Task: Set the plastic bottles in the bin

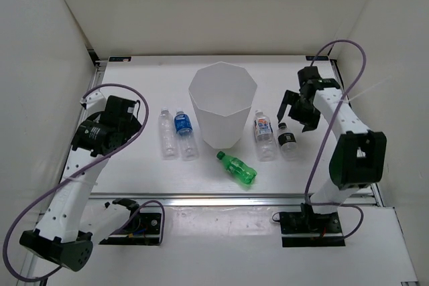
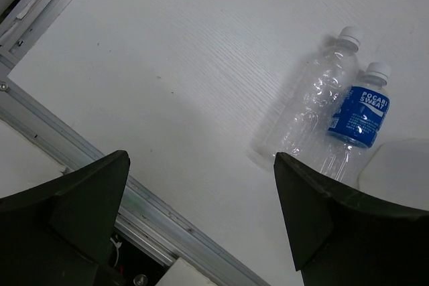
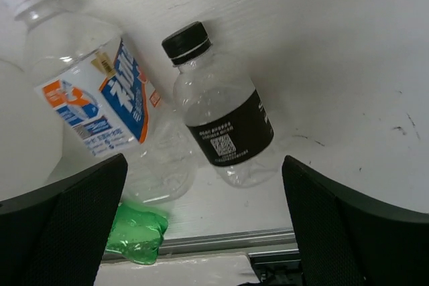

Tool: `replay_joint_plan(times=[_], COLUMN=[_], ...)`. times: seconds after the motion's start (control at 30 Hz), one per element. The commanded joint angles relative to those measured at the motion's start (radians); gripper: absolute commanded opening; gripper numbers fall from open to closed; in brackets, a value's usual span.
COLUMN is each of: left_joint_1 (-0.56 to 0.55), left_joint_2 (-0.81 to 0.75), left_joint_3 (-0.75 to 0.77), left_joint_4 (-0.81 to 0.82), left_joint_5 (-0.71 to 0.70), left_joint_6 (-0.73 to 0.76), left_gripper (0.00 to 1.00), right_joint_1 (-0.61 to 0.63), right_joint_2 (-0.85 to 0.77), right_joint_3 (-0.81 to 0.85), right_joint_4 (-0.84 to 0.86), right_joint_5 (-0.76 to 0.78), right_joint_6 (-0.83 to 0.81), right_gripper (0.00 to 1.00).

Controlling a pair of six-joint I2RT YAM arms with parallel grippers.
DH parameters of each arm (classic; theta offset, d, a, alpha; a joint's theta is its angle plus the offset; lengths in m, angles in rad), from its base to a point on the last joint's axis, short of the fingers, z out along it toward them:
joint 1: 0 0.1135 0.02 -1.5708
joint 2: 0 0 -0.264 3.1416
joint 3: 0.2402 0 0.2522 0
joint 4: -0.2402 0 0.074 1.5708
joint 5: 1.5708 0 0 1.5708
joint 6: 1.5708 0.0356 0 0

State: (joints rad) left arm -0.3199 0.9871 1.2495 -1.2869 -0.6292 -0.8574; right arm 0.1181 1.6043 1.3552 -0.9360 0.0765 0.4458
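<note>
The open fingers of my right gripper are still well above the black-labelled bottle [image 1: 285, 131] [image 3: 216, 97]. My right gripper needs to move back and down onto it next, as it lies below and back of my gripper.
The tall white bin [image 1: 222, 102] stands mid-table. Left of it lie the plain clear bottle [image 1: 166, 135] and the blue-labelled bottle [image 1: 184, 132]. Right of it lie the white/red-labelled bottle [image 1: 263, 135] and the black-labelled bottle [image 1: 287, 140]. The green bottle [image 1: 237, 167] lies in front. My left gripper [image 2: 201, 185] is open and empty, left of the clear bottle [image 2: 315, 108] and the blue-labelled bottle [image 2: 358, 115]. My right gripper [image 3: 204, 192] is open and empty above the black-labelled bottle [image 3: 221, 122], beside the white/red-labelled bottle [image 3: 94, 98] and the green bottle [image 3: 134, 232].
An aluminium rail [image 1: 228, 199] runs along the table's near edge and also shows in the left wrist view [image 2: 60, 145]. White walls enclose the table on the left, back and right. Purple cables loop off both arms.
</note>
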Motion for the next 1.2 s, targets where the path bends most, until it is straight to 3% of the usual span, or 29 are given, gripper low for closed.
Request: replay_joint_plan(times=[0.0, 0.33, 0.6, 0.73, 0.87, 1.0, 1.17], left_joint_1=[0.005, 0.005, 0.005, 0.005, 0.005, 0.005, 0.005], left_joint_2=[0.004, 0.071, 0.101, 0.136, 0.147, 0.147, 0.098], left_joint_3=[0.007, 0.016, 0.051, 0.065, 0.065, 0.025, -0.005], left_joint_4=[0.029, -0.048, -0.058, -0.048, -0.038, -0.029, 0.000], left_joint_5=[0.008, 0.051, 0.051, 0.042, 0.051, 0.075, 0.075], left_joint_6=[-0.015, -0.086, -0.095, -0.074, -0.074, -0.074, -0.059], left_gripper=[1.00, 1.00, 1.00, 1.00, 1.00, 1.00, 1.00], right_joint_1=[-0.008, -0.074, -0.112, -0.121, -0.150, -0.150, -0.115], right_joint_2=[0.069, 0.226, 0.256, 0.232, 0.165, -0.007, -0.136], right_joint_3=[0.041, -0.057, -0.131, -0.131, -0.131, -0.070, 0.222], right_joint_4=[0.042, 0.121, 0.155, 0.155, 0.102, 0.017, -0.073], right_joint_5=[-0.064, -0.040, -0.095, -0.084, -0.014, 0.031, -0.042], right_joint_6=[-0.045, -0.047, -0.047, -0.035, -0.012, 0.023, 0.082], right_gripper=[1.00, 0.99, 0.72, 0.48, 0.30, 0.21, 0.17])
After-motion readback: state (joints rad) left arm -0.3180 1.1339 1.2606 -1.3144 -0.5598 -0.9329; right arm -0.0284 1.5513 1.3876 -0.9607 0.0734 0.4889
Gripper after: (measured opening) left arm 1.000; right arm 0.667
